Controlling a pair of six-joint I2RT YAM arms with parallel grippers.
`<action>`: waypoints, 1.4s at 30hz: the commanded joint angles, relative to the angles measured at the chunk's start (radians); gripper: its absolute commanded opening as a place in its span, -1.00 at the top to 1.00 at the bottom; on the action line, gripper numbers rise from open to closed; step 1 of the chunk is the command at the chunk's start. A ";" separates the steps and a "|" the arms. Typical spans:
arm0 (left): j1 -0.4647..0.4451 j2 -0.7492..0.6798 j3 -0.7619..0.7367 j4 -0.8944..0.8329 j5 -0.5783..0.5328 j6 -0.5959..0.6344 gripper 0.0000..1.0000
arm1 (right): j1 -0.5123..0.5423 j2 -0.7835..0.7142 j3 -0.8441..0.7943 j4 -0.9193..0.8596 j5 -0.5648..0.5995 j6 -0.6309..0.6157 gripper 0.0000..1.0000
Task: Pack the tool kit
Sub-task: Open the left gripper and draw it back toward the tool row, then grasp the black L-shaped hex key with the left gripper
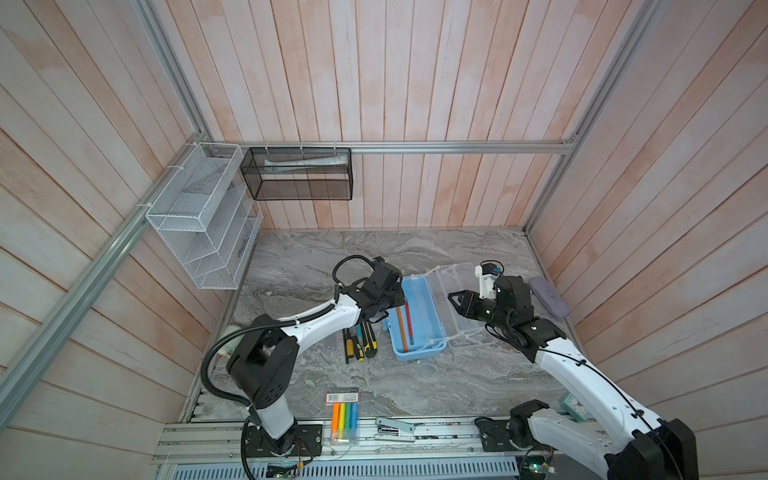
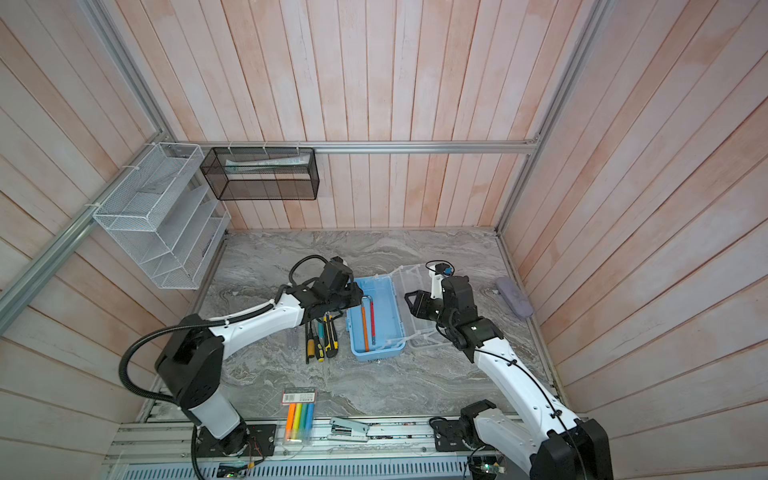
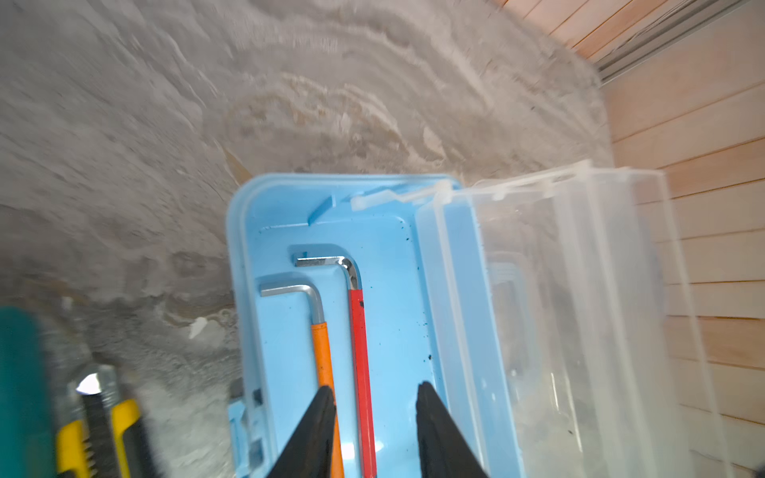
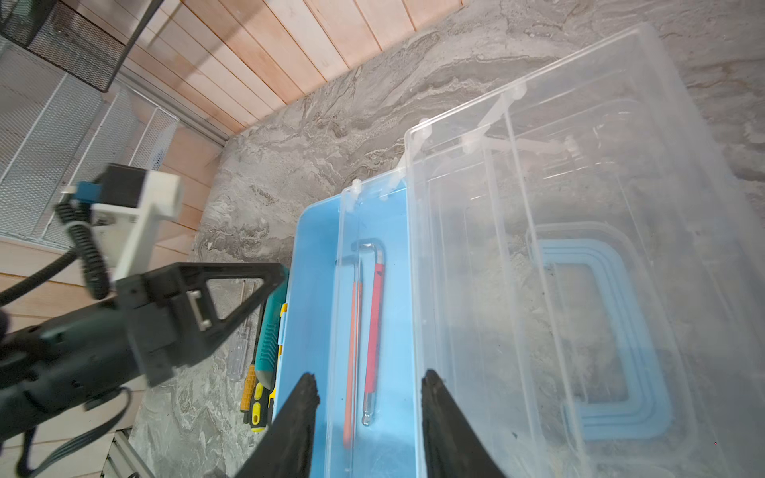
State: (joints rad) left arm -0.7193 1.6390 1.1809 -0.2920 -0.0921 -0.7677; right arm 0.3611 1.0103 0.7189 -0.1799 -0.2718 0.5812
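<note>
My left gripper will move past the utility knife and down onto the black hex key beyond the screwdrivers, as the orange and red hex keys are already in the box [image 3: 289, 215].
The tool kit [image 1: 415, 355] [image 2: 376, 353] stands open mid-table, a light blue box [image 3: 289, 215] [image 4: 310, 256]. Its clear tray and lid [image 1: 461, 278] [image 4: 600, 165] are swung out to the right, the blue handle [image 4: 645, 414] lying under the lid. An orange hex key [image 3: 323, 356] and a red hex key [image 3: 360, 351] [image 1: 408, 322] lie flat on the box floor. My left gripper [image 1: 388, 313] [image 2: 347, 305] [image 3: 374, 389] hangs open over the box's left edge, the red key below the gap, untouched. My right gripper [image 1: 451, 297] [image 2: 407, 297] [image 4: 368, 378] is open above the clear tray.
Screwdrivers and a yellow-black utility knife [image 1: 370, 338] [image 3: 99, 414] lie just left of the box. A marker pack [image 1: 345, 415] and a stapler [image 1: 395, 428] sit at the front edge. A grey-lilac case [image 1: 548, 297] lies at the right wall. Mesh racks [image 1: 199, 216] hang back left.
</note>
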 commanded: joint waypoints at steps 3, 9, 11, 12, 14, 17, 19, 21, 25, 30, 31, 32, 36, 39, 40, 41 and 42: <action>0.054 -0.182 -0.161 -0.119 -0.128 0.042 0.26 | 0.032 -0.032 0.015 -0.040 -0.020 -0.005 0.10; 0.173 -0.314 -0.324 -0.138 -0.112 0.064 0.28 | 0.106 -0.015 0.005 -0.022 0.036 0.015 0.10; 0.204 -0.326 -0.357 -0.127 -0.107 0.078 0.33 | 0.112 -0.003 -0.001 -0.006 0.036 0.022 0.12; 0.220 -0.322 -0.368 -0.123 -0.104 0.084 0.36 | 0.114 0.006 -0.003 0.000 0.037 0.023 0.14; 0.237 -0.308 -0.385 -0.102 -0.101 0.099 0.42 | 0.117 0.019 -0.004 0.006 0.041 0.025 0.15; 0.247 -0.261 -0.391 -0.078 -0.098 0.115 0.45 | 0.121 0.038 -0.006 0.017 0.046 0.029 0.16; 0.249 -0.223 -0.388 -0.063 -0.099 0.120 0.46 | 0.122 0.048 -0.007 0.019 0.046 0.032 0.16; 0.248 -0.184 -0.385 -0.047 -0.094 0.126 0.49 | 0.123 0.053 -0.012 0.026 0.047 0.034 0.17; 0.253 -0.126 -0.376 -0.032 -0.101 0.130 0.52 | 0.124 0.064 -0.014 0.032 0.055 0.035 0.17; 0.258 -0.081 -0.361 -0.022 -0.116 0.132 0.55 | 0.123 0.078 -0.019 0.039 0.058 0.032 0.17; 0.258 -0.075 -0.356 -0.022 -0.118 0.134 0.56 | 0.123 0.080 -0.019 0.041 0.059 0.032 0.17; 0.258 -0.066 -0.353 -0.021 -0.121 0.135 0.56 | 0.123 0.083 -0.019 0.042 0.059 0.032 0.17; 0.259 -0.044 -0.341 -0.012 -0.121 0.140 0.57 | 0.123 0.088 -0.019 0.042 0.063 0.029 0.17; 0.259 -0.028 -0.334 -0.007 -0.124 0.139 0.57 | 0.124 0.088 -0.021 0.046 0.063 0.029 0.17; 0.259 -0.021 -0.333 -0.004 -0.123 0.140 0.57 | 0.124 0.090 -0.022 0.048 0.064 0.029 0.17; 0.259 -0.015 -0.329 -0.002 -0.120 0.140 0.58 | 0.123 0.090 -0.024 0.052 0.063 0.032 0.17; 0.259 -0.007 -0.325 -0.002 -0.119 0.141 0.58 | 0.123 0.091 -0.025 0.053 0.064 0.032 0.17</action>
State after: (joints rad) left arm -0.4648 1.6066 0.8261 -0.3168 -0.1890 -0.6380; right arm 0.4774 1.0924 0.7071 -0.1467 -0.2245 0.6094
